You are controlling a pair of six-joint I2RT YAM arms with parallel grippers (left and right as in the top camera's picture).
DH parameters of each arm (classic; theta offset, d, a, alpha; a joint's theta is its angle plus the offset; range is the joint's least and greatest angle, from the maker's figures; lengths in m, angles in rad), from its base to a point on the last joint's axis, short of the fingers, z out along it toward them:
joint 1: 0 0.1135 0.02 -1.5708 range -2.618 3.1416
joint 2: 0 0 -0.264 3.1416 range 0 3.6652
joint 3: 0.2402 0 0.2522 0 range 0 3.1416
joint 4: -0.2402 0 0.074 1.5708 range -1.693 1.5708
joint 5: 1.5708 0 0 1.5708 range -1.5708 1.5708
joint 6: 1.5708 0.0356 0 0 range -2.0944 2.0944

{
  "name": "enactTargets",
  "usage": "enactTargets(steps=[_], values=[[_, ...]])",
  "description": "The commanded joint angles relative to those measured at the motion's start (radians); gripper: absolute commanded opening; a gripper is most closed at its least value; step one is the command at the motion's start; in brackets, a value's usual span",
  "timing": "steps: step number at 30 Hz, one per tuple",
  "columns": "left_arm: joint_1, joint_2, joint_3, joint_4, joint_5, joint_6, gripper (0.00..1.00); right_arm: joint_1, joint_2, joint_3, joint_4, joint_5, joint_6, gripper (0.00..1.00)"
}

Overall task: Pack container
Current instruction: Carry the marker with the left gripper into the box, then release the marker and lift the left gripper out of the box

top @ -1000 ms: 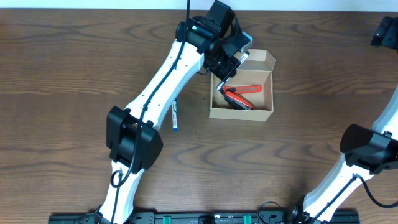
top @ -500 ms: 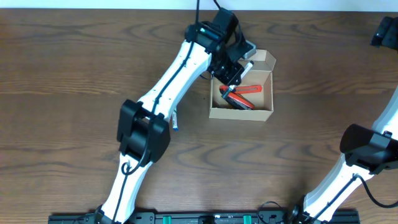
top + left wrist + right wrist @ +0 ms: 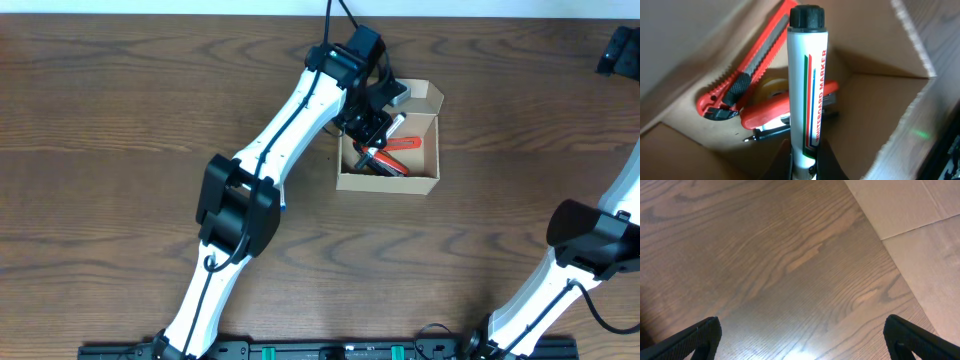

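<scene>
My left gripper is holding the white marker (image 3: 807,85) between the container's sides already, with tools beneath it. Next I need to lower the gripper toward the other red tool (image 3: 766,109) and release the marker.
The container (image 3: 388,183) is a small tan cardboard box standing open at the table's middle back, its flap lid (image 3: 428,95) folded away. My left gripper (image 3: 372,122) reaches into it, shut on a white marker (image 3: 807,85) with a black cap, which points down into the box. Beneath the marker lie a red utility knife (image 3: 747,65), another red tool (image 3: 767,111) and a tape roll (image 3: 772,88). The container's wall (image 3: 875,115) surrounds them. My right gripper (image 3: 802,337) hangs open above bare wood at the far right, holding nothing.
A blue pen (image 3: 283,206) lies on the table left of the box, mostly hidden under my left arm. A pale tan surface (image 3: 910,210) borders the wood in the right wrist view. The right arm's base (image 3: 590,245) stands at the lower right.
My left arm has swung toward the box and lowered the marker from its back left corner into the opening. The right arm has not moved.
</scene>
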Motion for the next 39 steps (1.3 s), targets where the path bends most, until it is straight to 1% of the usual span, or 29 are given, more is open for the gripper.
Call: enactTargets(steps=[1,11,13,14,15,21,24,25,27,31,35,37,39], values=[[-0.004,0.047,0.015,-0.008,0.003,0.0,0.06,-0.002,-0.027,-0.001,-0.002,0.003,0.016,0.99],[-0.005,0.053,0.015,-0.005,-0.038,0.0,0.06,-0.002,-0.027,-0.001,-0.002,0.003,0.016,0.99],[-0.005,0.053,0.015,-0.005,-0.038,0.0,0.14,-0.002,-0.027,-0.001,-0.002,0.003,0.016,0.99],[-0.005,0.053,0.015,-0.005,-0.038,0.0,0.21,-0.002,-0.027,-0.001,-0.002,0.003,0.016,0.99],[-0.005,0.053,0.015,-0.005,-0.038,0.0,0.25,-0.002,-0.027,-0.001,-0.002,0.003,0.016,0.99],[-0.005,0.052,0.015,-0.003,-0.038,0.0,0.3,-0.002,-0.027,-0.001,-0.002,0.003,0.016,0.99],[-0.005,0.052,0.019,0.0,-0.038,0.0,0.36,-0.002,-0.027,-0.001,-0.002,0.003,0.016,0.99],[-0.005,0.052,0.025,0.0,-0.038,-0.001,0.39,-0.002,-0.027,-0.001,-0.002,0.003,0.016,0.99],[-0.005,0.05,0.042,0.0,-0.038,-0.002,0.42,-0.002,-0.027,-0.001,-0.002,0.003,0.016,0.99],[-0.004,0.048,0.13,-0.016,-0.04,-0.005,0.47,-0.002,-0.027,-0.001,-0.002,0.003,0.016,0.99],[-0.003,0.048,0.286,-0.041,-0.083,-0.039,0.48,-0.002,-0.027,-0.001,-0.002,0.003,0.016,0.99],[-0.002,0.048,0.38,-0.068,-0.121,-0.055,0.48,-0.002,-0.027,-0.001,-0.002,0.003,0.016,0.99],[0.002,0.045,0.471,-0.106,-0.187,-0.077,0.52,-0.002,-0.027,-0.001,-0.002,0.003,0.016,0.99]])
